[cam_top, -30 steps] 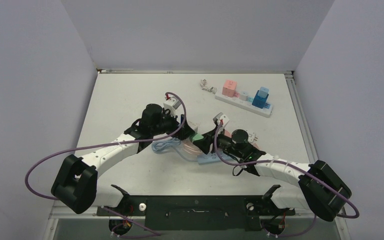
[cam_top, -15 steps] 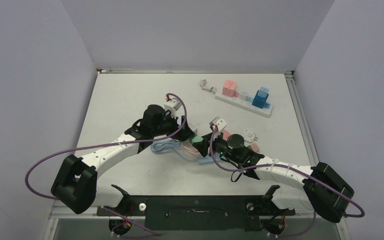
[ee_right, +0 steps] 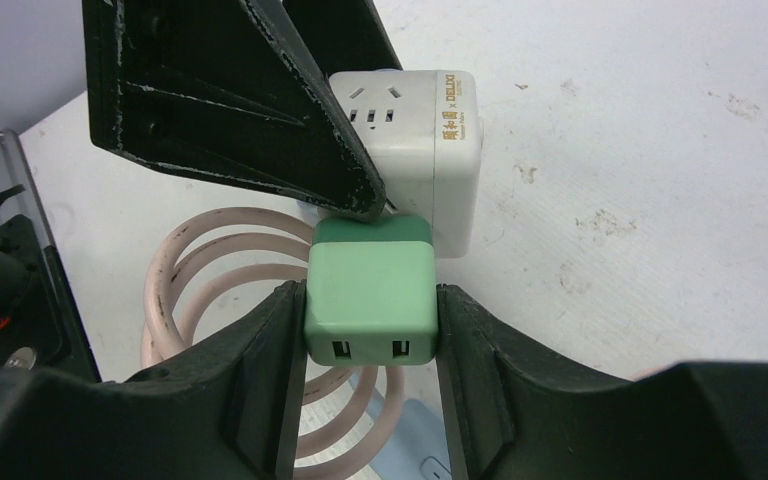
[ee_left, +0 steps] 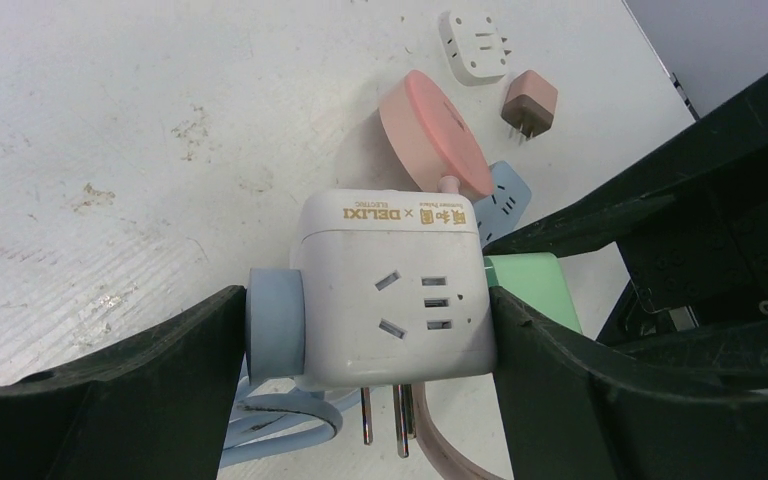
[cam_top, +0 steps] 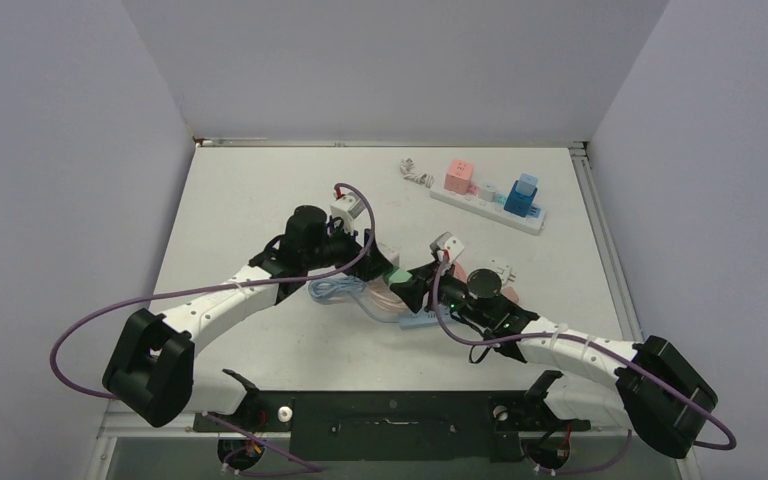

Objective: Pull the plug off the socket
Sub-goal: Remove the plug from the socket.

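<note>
My right gripper pulls the green USB plug to the right in the top view next, then lowers it to bare tabletop by the white adapter below and releases it.
My left gripper (ee_left: 370, 320) is shut on a white cube socket (ee_left: 390, 290) and holds it above the table, with the socket's prongs hanging down. A round blue plug (ee_left: 275, 325) sits on the cube's left face, against my left finger. My right gripper (ee_right: 370, 300) is shut on a green USB plug (ee_right: 370, 290). The plug lies against the side of the cube (ee_right: 420, 130). I cannot tell whether its pins are still in. In the top view both grippers meet at the green plug (cam_top: 397, 276) near the table's middle.
A coiled pink cable (ee_right: 190, 270) and a blue cable (ee_left: 280, 430) lie under the grippers. A pink round socket (ee_left: 435, 130), a flat blue socket (ee_left: 505, 200), a white adapter (ee_left: 475, 45) and a brown adapter (ee_left: 532, 100) lie nearby. A white power strip (cam_top: 485, 205) with plugs sits at the back right.
The right arm swung a little left and then back right, with its gripper staying at the green plug. The left arm and the cube have barely moved.
</note>
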Controlling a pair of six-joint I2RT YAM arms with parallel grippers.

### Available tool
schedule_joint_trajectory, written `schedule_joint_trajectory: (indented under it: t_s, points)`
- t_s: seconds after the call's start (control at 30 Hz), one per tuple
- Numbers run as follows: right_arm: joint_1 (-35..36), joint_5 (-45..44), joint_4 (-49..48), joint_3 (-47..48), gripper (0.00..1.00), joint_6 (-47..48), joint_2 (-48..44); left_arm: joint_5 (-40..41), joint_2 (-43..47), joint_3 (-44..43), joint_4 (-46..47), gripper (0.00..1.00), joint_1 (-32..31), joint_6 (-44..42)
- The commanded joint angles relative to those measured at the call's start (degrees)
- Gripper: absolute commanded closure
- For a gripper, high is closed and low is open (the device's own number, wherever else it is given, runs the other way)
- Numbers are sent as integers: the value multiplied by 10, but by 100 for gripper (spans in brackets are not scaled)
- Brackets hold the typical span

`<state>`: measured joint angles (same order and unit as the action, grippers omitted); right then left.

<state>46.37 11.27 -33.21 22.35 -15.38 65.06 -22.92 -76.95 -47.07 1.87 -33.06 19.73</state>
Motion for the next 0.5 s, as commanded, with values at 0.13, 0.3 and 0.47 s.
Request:
schedule_joint_trajectory:
  t_s: [0.13, 0.3, 0.47]
  points:
    - [-82, 59, -72, -13, 95, -38, -21, -98, 17, -18, 64, 100, 12, -26]
    - [-77, 43, -65, -11, 95, -31, -21, -72, 19, -20, 52, 100, 12, -25]
    - [-25, -36, -41, -7, 95, 5, -31, -5, 12, -31, 12, 100, 18, -21]
